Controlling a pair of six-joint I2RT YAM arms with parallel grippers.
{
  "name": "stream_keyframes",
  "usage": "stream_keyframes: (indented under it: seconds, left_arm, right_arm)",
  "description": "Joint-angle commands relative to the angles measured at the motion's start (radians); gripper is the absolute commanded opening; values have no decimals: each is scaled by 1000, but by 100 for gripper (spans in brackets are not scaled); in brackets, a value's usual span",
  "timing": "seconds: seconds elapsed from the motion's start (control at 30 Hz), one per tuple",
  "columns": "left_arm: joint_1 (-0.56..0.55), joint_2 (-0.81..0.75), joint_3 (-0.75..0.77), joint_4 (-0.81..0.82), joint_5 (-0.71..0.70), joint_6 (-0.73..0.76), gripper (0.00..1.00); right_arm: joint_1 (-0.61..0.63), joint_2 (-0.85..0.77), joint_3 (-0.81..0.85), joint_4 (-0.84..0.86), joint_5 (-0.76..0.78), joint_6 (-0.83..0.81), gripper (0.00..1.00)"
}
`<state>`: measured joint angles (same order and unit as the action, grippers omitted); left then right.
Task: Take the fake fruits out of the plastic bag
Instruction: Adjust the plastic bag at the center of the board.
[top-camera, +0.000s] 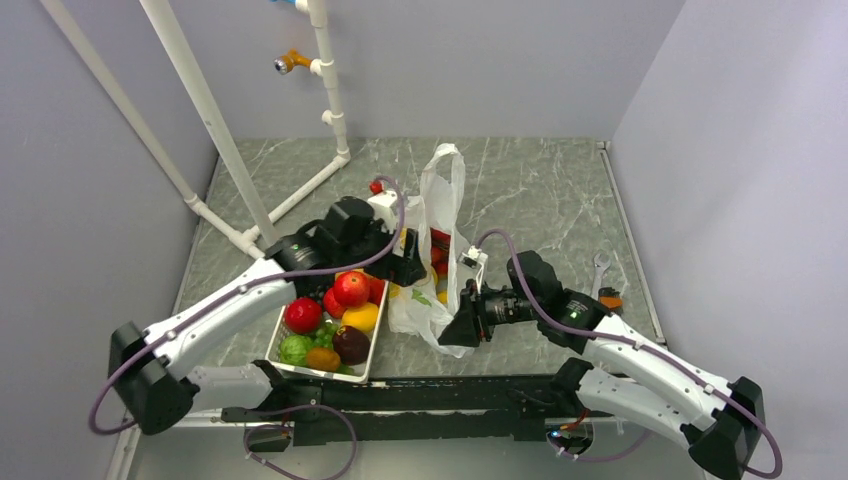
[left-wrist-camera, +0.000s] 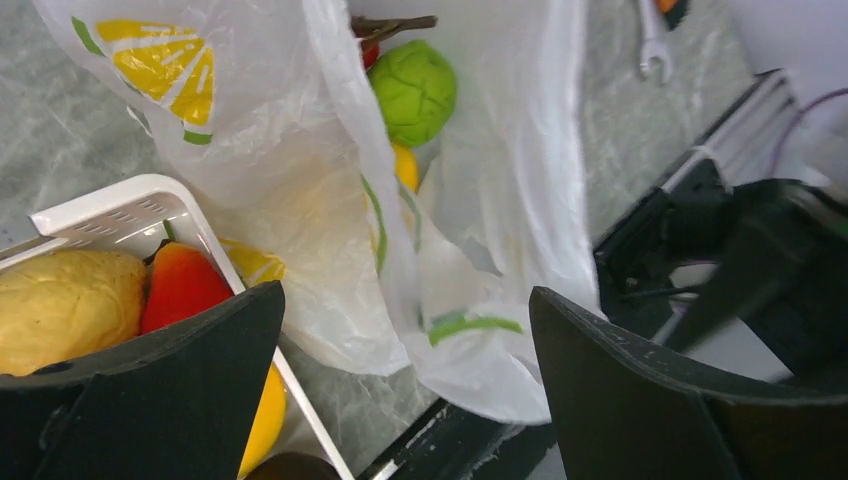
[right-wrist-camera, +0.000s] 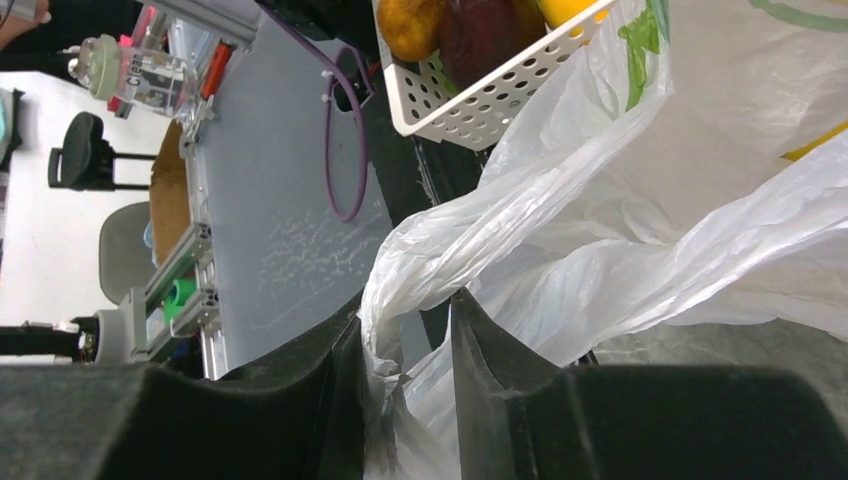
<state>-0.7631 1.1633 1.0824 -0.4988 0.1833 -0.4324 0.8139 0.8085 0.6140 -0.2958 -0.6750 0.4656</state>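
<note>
Next I will move my left gripper down toward the bag, then close on the edge of the bag's opening beside the basket (left-wrist-camera: 386, 227).
The translucent white plastic bag (top-camera: 440, 215) stands in the middle of the table, its mouth open upward. Inside it, the left wrist view shows a green round fruit (left-wrist-camera: 415, 90), a yellow-orange fruit (left-wrist-camera: 405, 165) below it and a bit of red fruit (left-wrist-camera: 370, 55). The top view shows red fruits (top-camera: 440, 242) through the film. My left gripper (top-camera: 408, 268) is open and empty beside the bag's left side; the bag (left-wrist-camera: 480, 250) lies beyond its jaws (left-wrist-camera: 405, 295). My right gripper (top-camera: 462, 325) is closing at the bag's near lower edge (right-wrist-camera: 520, 230), with film between its fingers (right-wrist-camera: 405, 340). The banana is hidden.
A white perforated basket (top-camera: 372, 350) left of the bag holds a red apple (top-camera: 351, 288), a dark purple fruit (top-camera: 350, 343) and others; its rim touches the bag (left-wrist-camera: 120, 205). A wrench (top-camera: 600, 268) lies at right. White pipes (top-camera: 250, 180) stand back left.
</note>
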Motion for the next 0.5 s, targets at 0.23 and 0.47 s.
stream_keyframes:
  seconds: [0.23,0.47]
  left_arm:
    - [-41,220,73,119,-122,-40,47]
    - [-45,89,-6,192,-136,-66,0]
  right_arm:
    - [16,-61,-27,-15,102,52,43]
    - [14,-66,-171,144,80,172,56]
